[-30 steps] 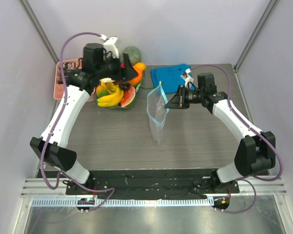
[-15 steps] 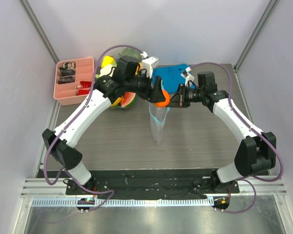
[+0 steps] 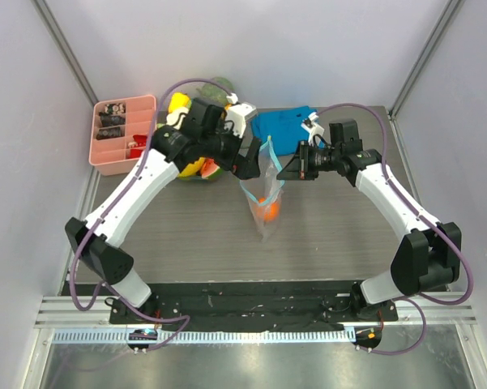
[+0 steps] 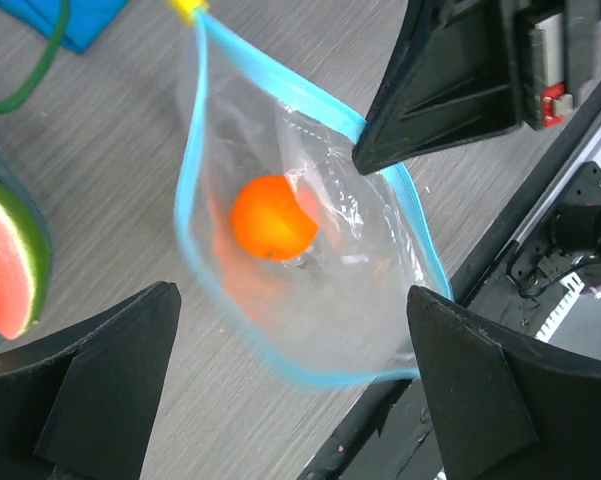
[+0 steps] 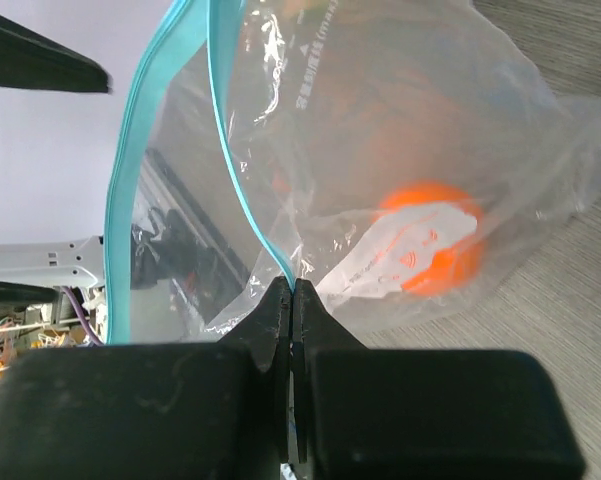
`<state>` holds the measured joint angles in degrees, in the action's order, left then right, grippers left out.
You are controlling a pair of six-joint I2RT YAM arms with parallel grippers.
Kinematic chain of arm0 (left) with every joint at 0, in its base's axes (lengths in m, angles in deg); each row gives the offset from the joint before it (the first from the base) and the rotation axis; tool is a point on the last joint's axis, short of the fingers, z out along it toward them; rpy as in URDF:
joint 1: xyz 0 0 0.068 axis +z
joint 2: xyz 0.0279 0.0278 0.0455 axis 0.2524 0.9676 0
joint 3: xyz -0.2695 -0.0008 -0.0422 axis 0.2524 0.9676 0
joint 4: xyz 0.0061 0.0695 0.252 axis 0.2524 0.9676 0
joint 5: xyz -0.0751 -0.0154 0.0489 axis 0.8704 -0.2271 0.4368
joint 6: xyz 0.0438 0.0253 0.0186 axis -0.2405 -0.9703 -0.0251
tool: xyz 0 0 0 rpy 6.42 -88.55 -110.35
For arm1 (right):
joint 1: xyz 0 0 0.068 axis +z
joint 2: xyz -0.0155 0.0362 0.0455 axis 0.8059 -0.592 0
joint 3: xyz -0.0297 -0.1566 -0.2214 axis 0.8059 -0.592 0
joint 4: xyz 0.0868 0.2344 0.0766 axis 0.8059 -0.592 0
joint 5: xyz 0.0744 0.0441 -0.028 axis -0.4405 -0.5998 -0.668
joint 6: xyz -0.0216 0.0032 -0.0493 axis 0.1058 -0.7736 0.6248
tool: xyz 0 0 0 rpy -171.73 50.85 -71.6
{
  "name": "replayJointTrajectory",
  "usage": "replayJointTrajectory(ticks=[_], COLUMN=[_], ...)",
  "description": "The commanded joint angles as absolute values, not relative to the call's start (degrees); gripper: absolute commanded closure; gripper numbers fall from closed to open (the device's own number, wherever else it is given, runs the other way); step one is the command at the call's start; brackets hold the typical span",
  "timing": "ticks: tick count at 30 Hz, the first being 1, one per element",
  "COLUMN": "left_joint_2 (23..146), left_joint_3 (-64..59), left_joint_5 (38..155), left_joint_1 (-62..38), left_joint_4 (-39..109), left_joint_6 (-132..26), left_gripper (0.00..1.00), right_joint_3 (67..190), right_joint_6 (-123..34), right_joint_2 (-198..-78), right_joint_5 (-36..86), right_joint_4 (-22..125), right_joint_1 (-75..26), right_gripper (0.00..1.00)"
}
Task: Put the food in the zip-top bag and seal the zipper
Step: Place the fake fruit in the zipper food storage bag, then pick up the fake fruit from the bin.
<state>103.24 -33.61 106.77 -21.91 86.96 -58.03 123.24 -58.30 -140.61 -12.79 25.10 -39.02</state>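
Observation:
The whole banana bunch is still unbagged, so next I will swing my left gripper to the left in the top view and down astride one of its bananas.
The clear zip-top bag (image 3: 263,198) stands open at the table's middle, its blue-teal zipper (image 4: 265,80) forming a wide mouth. The orange (image 3: 266,209) lies inside the bag; it also shows in the left wrist view (image 4: 272,217) and the right wrist view (image 5: 435,240). My right gripper (image 3: 285,172) is shut on the bag's zipper edge (image 5: 280,262) and holds the mouth up. My left gripper (image 3: 249,164) is open and empty just above the bag's mouth. The banana bunch (image 3: 181,104) and other fruit sit behind my left arm, mostly hidden.
A watermelon slice (image 3: 211,168) lies in a bowl left of the bag. A folded blue cloth (image 3: 285,123) lies behind the bag. A pink compartment tray (image 3: 121,136) stands at the back left.
My left gripper carried the orange from the fruit pile to the bag's mouth and let it go. The orange now lies inside the bag. My right gripper stayed holding the bag.

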Motion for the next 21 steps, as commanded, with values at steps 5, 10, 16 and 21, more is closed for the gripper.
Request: replayJointTrajectory(ticks=[5,10,16,21], left_joint_2=[94.54,96.03,102.26,109.03], left_joint_3=[-31.93,-29.38,-29.99,-32.98], left_joint_5=[118.72,114.34,109.50,108.18], left_joint_1=[-3.95,4.41,8.03,7.94], left_joint_4=[89.93,96.16,97.67,98.11], left_joint_6=[-63.97,-79.51,-92.54,-97.20], left_gripper=[0.00,0.00,0.00,0.00], right_joint_3=[125.25,125.69,125.77,126.04], right_joint_6=[-56.40,-56.05,-55.96,-55.61], right_joint_2=[-138.56,-139.09,-140.05,-140.32], right_joint_5=[-12.19,-12.45,-12.63,-12.54], right_joint_4=[24.84,24.40,24.49,24.31], right_joint_1=[-38.76,-38.67,-38.67,-38.67], right_gripper=[0.99,0.99,0.99,0.99])
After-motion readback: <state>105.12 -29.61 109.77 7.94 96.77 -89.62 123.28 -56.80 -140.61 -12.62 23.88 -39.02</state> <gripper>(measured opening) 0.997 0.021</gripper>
